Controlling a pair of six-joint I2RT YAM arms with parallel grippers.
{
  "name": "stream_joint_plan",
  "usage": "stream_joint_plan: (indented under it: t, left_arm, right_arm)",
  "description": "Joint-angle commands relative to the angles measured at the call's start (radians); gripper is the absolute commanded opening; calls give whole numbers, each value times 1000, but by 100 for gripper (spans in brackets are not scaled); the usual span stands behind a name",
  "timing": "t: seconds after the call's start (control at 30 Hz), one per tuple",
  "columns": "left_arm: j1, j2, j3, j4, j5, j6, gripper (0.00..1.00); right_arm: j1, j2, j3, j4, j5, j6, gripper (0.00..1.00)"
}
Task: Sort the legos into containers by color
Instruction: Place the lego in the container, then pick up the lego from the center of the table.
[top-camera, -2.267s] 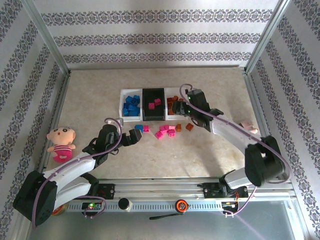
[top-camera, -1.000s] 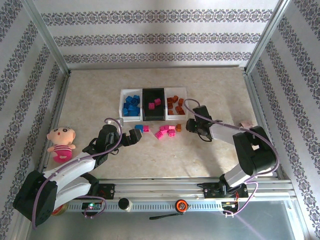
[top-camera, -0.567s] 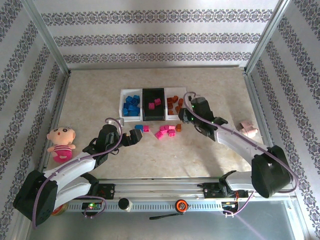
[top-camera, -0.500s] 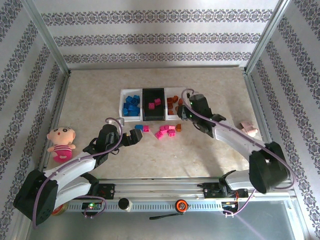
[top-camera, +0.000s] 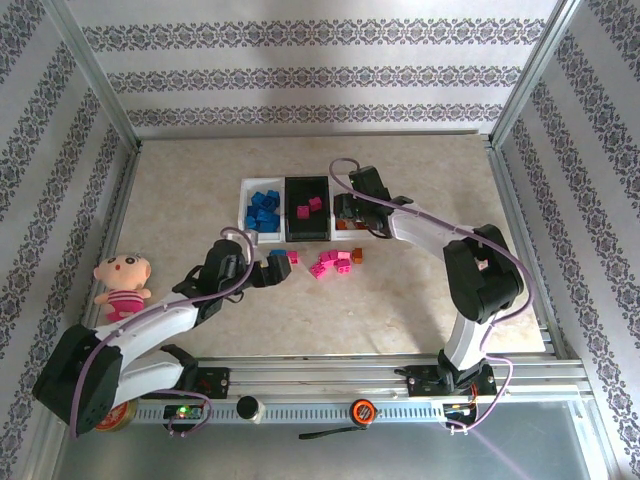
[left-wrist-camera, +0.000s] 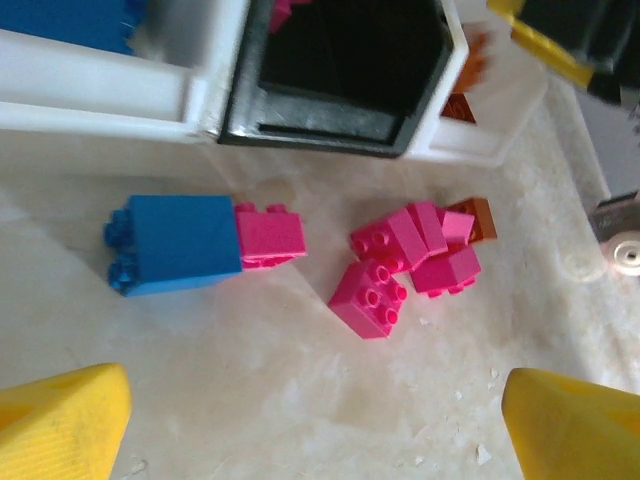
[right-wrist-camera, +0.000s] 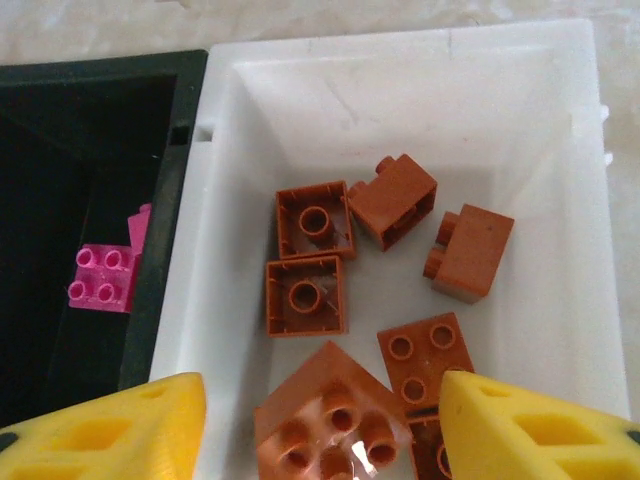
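Note:
A pink brick sticks out from the others onto the bare tabletop. I should next move my left gripper across toward the heap and lower it over that one, the nearest pink brick (top-camera: 318, 270) (left-wrist-camera: 368, 300).
My right gripper (top-camera: 348, 208) hangs open over the right white tray (right-wrist-camera: 400, 50). An orange-brown brick (right-wrist-camera: 325, 415) lies tilted between its fingers, touching neither. Several more orange-brown bricks (right-wrist-camera: 310, 255) lie in that tray. The black tray (top-camera: 290, 210) holds pink bricks (right-wrist-camera: 102, 277). The left white tray (top-camera: 243, 205) holds blue bricks (top-camera: 263, 210). My left gripper (top-camera: 262, 272) is open and empty, low over the table just short of a blue brick (left-wrist-camera: 180, 243) joined to a pink brick (left-wrist-camera: 270, 235). A heap of pink bricks (left-wrist-camera: 410, 255) and one orange-brown brick (left-wrist-camera: 478, 218) lie to their right.
A pink-dressed doll (top-camera: 122, 283) lies at the table's left edge. Metal frame rails (top-camera: 110, 110) and patterned walls close in the table on three sides. Bare tabletop (top-camera: 380, 310) stretches in front of the loose bricks.
My right gripper rose from the table to the right white tray and opened, letting go of the orange-brown brick. The left arm edged slightly toward the loose bricks.

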Motion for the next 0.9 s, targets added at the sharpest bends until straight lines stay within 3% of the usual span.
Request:
stream_joint_plan:
  t: [0.0, 0.13, 0.33, 0.53, 0.87]
  left_arm:
    - [-95, 44, 104, -136, -88, 120, 94]
    - [-228, 139, 209, -212, -206, 208, 91]
    - [-348, 370, 371, -287, -255, 346, 85]
    - [-367, 554, 492, -339, -328, 399, 83]
    - [-347, 629, 537, -330, -389, 417, 73]
  right_arm:
    - [4, -36, 11, -5, 0, 0, 68]
    - [7, -125, -83, 30, -11, 20, 69]
    - [1, -272, -249, 72, -29, 53, 70]
    - [-13, -393, -351, 84, -35, 63, 70]
    - [-32, -468, -395, 82, -56, 67, 70]
